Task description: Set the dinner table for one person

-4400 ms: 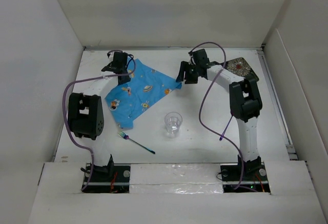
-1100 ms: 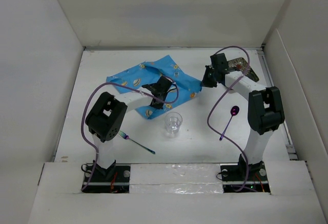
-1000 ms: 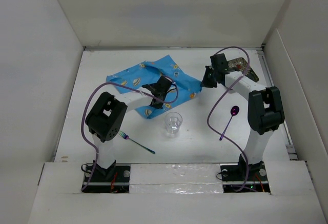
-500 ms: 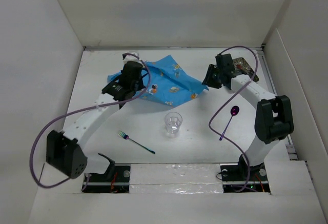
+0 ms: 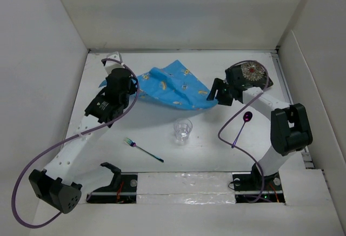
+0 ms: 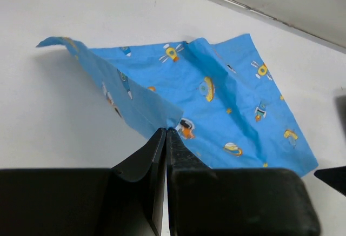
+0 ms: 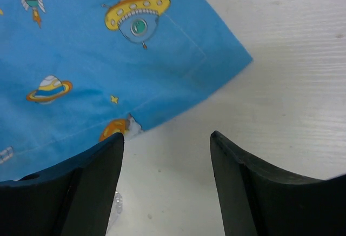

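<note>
Next, my right gripper will move down open and shift onto the placemat's free corner (image 5: pixel 213 104) (image 7: pixel 242 61) to pinch it, since my left gripper already holds the opposite edge lifted.
The blue space-print placemat (image 5: pixel 174 86) lies rumpled on the white dinner table (image 5: pixel 162 133), left of centre at the back. My left gripper (image 5: pixel 131 81) is shut on its left edge and holds that edge lifted. In the left wrist view the shut gripper (image 6: pixel 166 131) pinches a fold of the placemat (image 6: pixel 227 95). My right gripper (image 5: pixel 217 93) is open and empty just off the placemat's right corner. In the right wrist view the open gripper (image 7: pixel 167 139) is over bare table, beside the placemat's corner (image 7: pixel 119 58).
A patterned plate (image 5: pixel 253 74) sits at the back right behind the right wrist. A clear glass (image 5: pixel 183 129) stands in the middle. A rainbow fork (image 5: pixel 144 150) lies at the front left and a purple spoon (image 5: pixel 241 127) at the right. White walls surround the table.
My left gripper has moved up, lifting the placemat's left edge with it. My right gripper has moved nearer and right, and now sits just off the placemat's corner.
</note>
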{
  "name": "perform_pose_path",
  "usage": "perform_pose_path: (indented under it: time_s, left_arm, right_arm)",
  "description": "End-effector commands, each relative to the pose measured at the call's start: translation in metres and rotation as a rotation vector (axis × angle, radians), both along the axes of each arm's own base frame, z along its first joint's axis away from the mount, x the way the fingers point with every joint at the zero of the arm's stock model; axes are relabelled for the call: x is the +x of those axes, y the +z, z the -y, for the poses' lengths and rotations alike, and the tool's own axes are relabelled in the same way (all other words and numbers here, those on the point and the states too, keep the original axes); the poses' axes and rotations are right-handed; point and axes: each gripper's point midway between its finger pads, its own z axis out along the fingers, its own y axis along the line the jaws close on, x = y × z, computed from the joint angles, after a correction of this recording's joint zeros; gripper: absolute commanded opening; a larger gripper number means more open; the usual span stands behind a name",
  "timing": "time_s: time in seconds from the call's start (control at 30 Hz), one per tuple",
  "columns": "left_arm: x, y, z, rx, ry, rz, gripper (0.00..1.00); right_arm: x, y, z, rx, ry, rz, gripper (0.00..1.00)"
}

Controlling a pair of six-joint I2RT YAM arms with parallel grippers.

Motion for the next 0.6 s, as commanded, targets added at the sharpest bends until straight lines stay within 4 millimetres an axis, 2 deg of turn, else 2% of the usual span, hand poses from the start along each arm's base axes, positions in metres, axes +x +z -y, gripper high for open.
perform_pose_path:
  time_s: [0.0,0.07,0.13,0.2,0.23,0.27,0.33,0.37,0.43,0.5,0.57]
  left_arm:
    - [-0.005,0.011,-0.008,-0.016,0.032,0.033,0.00]
    - [-0.006,0.005,-0.008,-0.012,0.026,0.022,0.00]
    - [-0.007,0.003,-0.007,-0.011,0.017,0.018,0.00]
    - [-0.008,0.007,-0.008,-0.012,0.012,0.030,0.00]
    - [-0.008,0.007,-0.008,-0.009,0.011,0.030,0.00]
    - [-0.008,0.006,-0.007,-0.009,0.005,0.027,0.00]
    - [-0.009,0.005,-0.006,-0.010,0.002,0.028,0.00]
    - [-0.009,0.005,-0.005,-0.012,-0.004,0.029,0.00]
    - [-0.009,0.006,-0.005,-0.016,-0.009,0.035,0.00]
    - [-0.009,0.009,-0.004,-0.018,-0.017,0.047,0.00]
    - [-0.009,0.010,-0.003,-0.021,-0.024,0.051,0.00]
  right_arm:
    - [0.028,0.013,-0.027,0.150,0.018,0.079,0.71]
    - [0.032,0.006,-0.031,0.176,-0.005,0.055,0.71]
    - [0.032,-0.011,-0.032,0.156,-0.037,-0.004,0.68]
    - [0.033,-0.013,-0.016,0.085,-0.136,0.011,0.63]
    - [0.033,-0.013,-0.016,0.086,-0.138,0.011,0.63]
    - [0.034,-0.015,-0.002,0.022,-0.187,0.019,0.63]
    - [0.034,-0.017,0.007,-0.051,-0.219,0.012,0.63]
    - [0.029,-0.024,0.017,-0.100,-0.243,-0.020,0.63]
    - [0.022,-0.034,0.021,-0.125,-0.257,-0.054,0.61]
    - [0.009,-0.042,0.022,-0.152,-0.266,-0.084,0.58]
    - [0.005,-0.043,0.019,-0.157,-0.259,-0.091,0.57]
